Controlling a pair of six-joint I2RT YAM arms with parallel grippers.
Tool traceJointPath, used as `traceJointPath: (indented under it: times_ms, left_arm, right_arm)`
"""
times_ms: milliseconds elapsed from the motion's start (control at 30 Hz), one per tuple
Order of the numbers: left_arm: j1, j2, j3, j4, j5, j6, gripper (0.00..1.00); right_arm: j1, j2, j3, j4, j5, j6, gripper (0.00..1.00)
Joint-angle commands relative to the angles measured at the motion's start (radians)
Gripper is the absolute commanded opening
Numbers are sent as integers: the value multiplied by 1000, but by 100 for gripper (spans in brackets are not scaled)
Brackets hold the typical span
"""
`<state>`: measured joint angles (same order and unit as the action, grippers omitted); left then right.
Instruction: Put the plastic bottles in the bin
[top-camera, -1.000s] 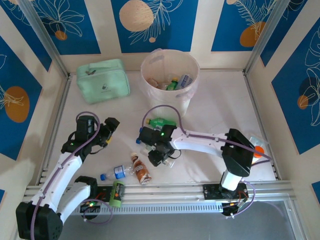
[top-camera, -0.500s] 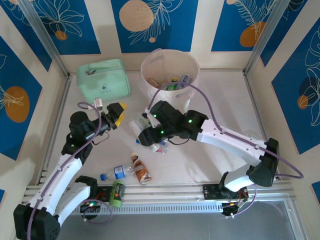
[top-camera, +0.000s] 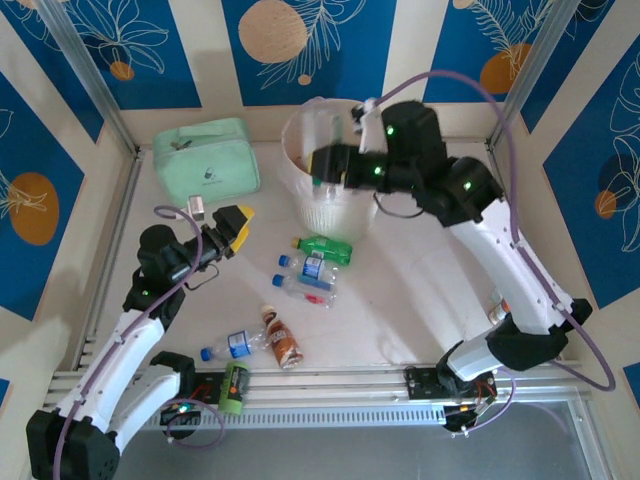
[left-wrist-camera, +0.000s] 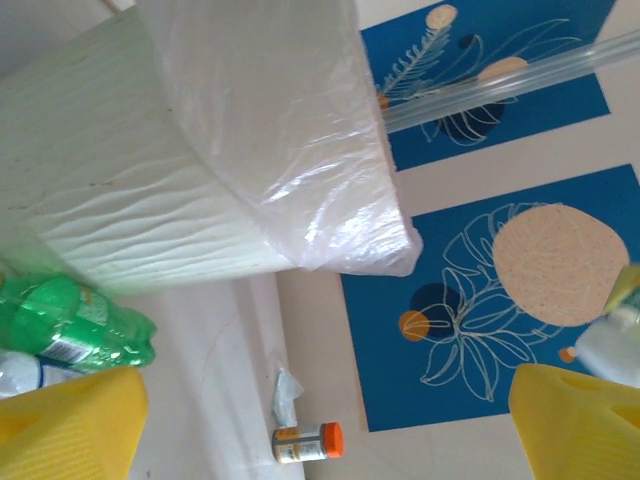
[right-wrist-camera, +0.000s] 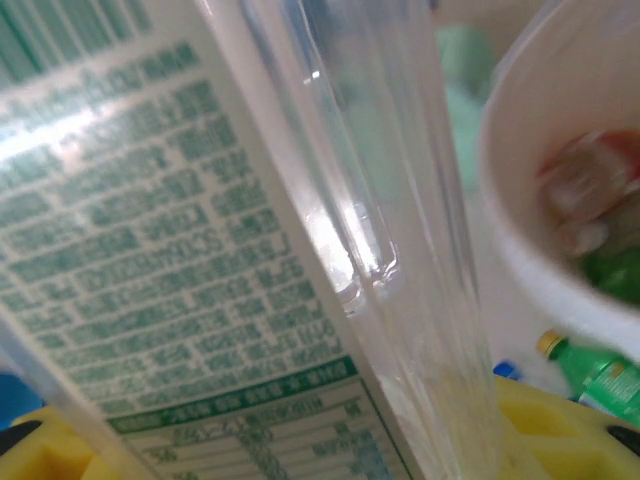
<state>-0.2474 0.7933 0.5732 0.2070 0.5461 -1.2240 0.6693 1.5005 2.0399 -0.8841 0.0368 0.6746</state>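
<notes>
The bin's opening (right-wrist-camera: 560, 130) is lower and farther out, so my right gripper should next move outward and down past the bin's rim to let go of the clear bottle inside.
The white ribbed bin (top-camera: 338, 210) with its bag liner stands at the back centre. My right gripper (top-camera: 328, 165) hovers at its rim, shut on a clear bottle (right-wrist-camera: 300, 200) with a white label printed in green; the bin's opening (right-wrist-camera: 560, 130) lies just beside it. Bottles lie on the table: a green one (top-camera: 324, 248), two clear ones (top-camera: 306, 266) (top-camera: 308, 291), a blue-capped one (top-camera: 228, 346), a brown one (top-camera: 283, 338) and a green-labelled one (top-camera: 234, 385). My left gripper (top-camera: 236, 226) is open and empty left of them, facing the bin (left-wrist-camera: 150, 200).
A mint-green zip pouch (top-camera: 205, 160) lies at the back left. An orange-capped bottle (left-wrist-camera: 306, 442) lies by the right wall next to a scrap of plastic. Metal rails run along the table's front and sides.
My right arm has lifted the clear bottle from the table's middle up to the bin's rim. The left gripper rose a little and turned toward the bin.
</notes>
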Motion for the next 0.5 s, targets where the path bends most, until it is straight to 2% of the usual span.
traceJointPath:
  times_ms: [0, 100, 367, 467]
  left_arm:
    - [-7, -25, 26, -211, -83, 75, 92]
    - [-7, -26, 43, -330, -123, 120, 91]
    - [-7, -10, 17, -288, -115, 95, 90]
    - [-7, 0, 25, -290, -108, 105, 90]
  right_arm:
    - [-80, 113, 95, -119, -23, 63, 48]
    - [-141, 193, 175, -145, -55, 82, 48]
    - [-218, 369, 329, -201, -100, 88, 48]
    - [-231, 423, 381, -230, -105, 84, 57]
